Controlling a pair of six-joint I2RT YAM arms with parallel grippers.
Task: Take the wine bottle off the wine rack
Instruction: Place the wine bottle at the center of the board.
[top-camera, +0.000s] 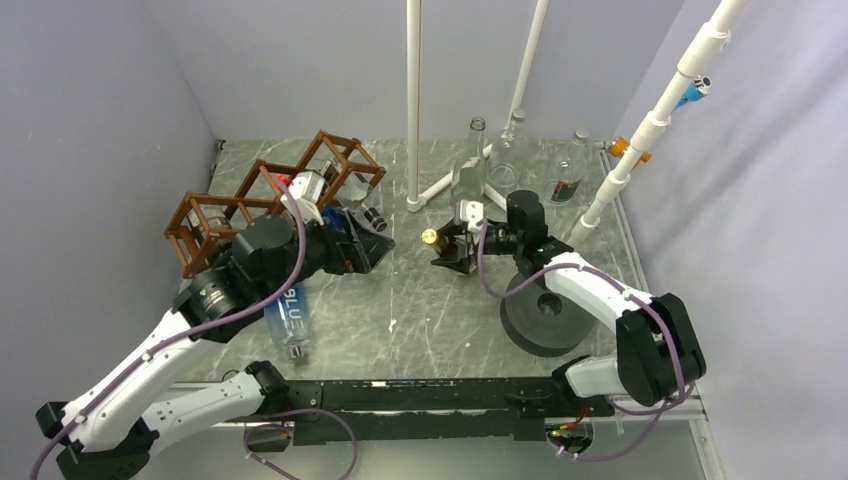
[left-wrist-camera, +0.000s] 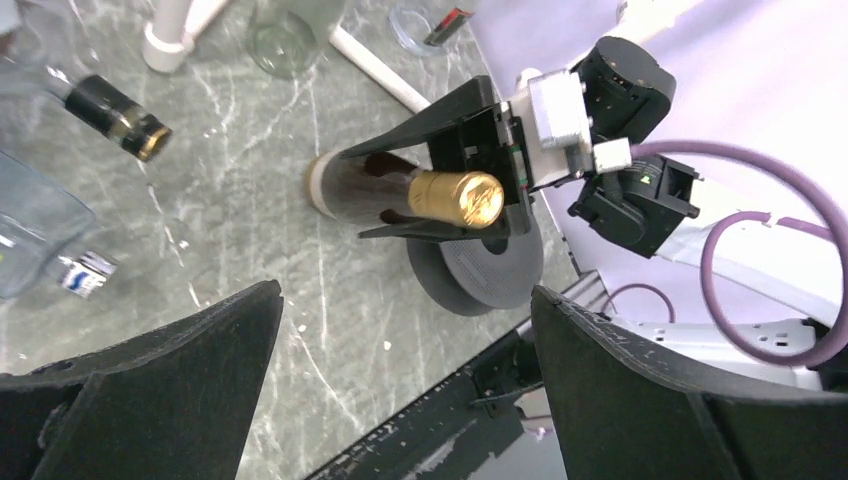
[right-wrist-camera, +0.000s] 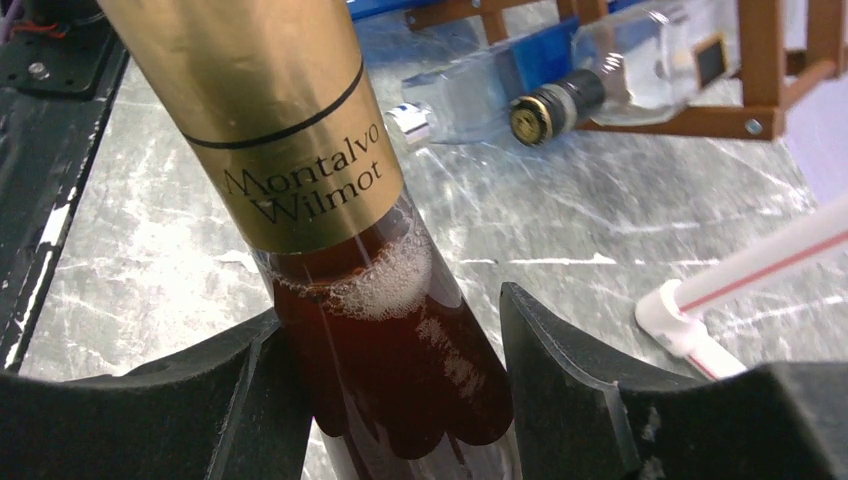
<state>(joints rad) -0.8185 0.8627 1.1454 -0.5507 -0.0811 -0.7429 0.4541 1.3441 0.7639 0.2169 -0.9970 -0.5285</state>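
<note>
The tabletop before the empty glass bottles is outward, so the robot's right gripper should next carry the wine bottle outward and let go of it upright, clear of the rack (top-camera: 270, 195).
The wine bottle (right-wrist-camera: 300, 150) has dark red wine and a gold foil neck marked "Montalvo Wilmot". My right gripper (right-wrist-camera: 390, 330) is shut on its body at mid-table, away from the rack; the gold cap (top-camera: 432, 237) points left. The bottle (left-wrist-camera: 440, 195) also shows in the left wrist view between the right gripper's fingers (left-wrist-camera: 440, 115). The brown wooden wine rack (top-camera: 270, 195) stands at the back left, with a clear dark-capped bottle (top-camera: 345, 195) lying in it. My left gripper (top-camera: 372, 247) is open and empty between rack and wine bottle, its fingers (left-wrist-camera: 150, 380) wide apart.
A clear blue-labelled bottle (top-camera: 290, 320) lies on the table under my left arm. A grey disc (top-camera: 545, 315) sits under my right arm. Empty glass bottles (top-camera: 470, 165) and a flask (top-camera: 508, 160) stand at the back by white pipe legs (top-camera: 413, 110).
</note>
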